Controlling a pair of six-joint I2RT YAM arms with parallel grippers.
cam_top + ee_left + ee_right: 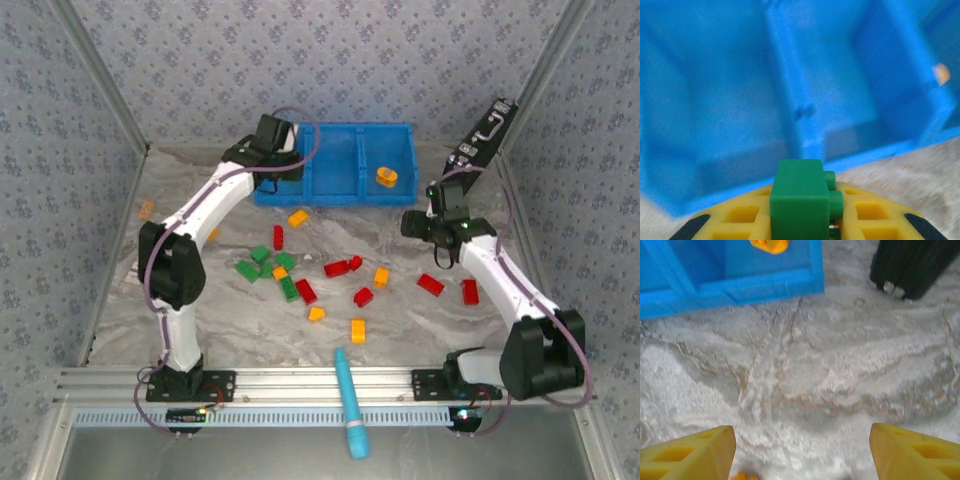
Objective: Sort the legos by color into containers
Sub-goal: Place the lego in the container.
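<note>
My left gripper should next carry the green lego across the divider and let it go in the middle container. That container is beside my left gripper toward the orange lego and is empty of other colors.
My left gripper hangs over the left end of the blue bin. It is shut on a green lego held between the yellow fingers, just short of the bin's near wall. Two empty containers lie beyond the wall. The right-hand container holds an orange lego. Several red, green and orange legos lie scattered on the table. My right gripper is open over bare table right of the bin, nothing between its fingers.
A black device stands at the back right, close to the right arm; its base shows ahead of the right gripper. A long teal pen lies across the front rail. A tan scrap sits by the left wall.
</note>
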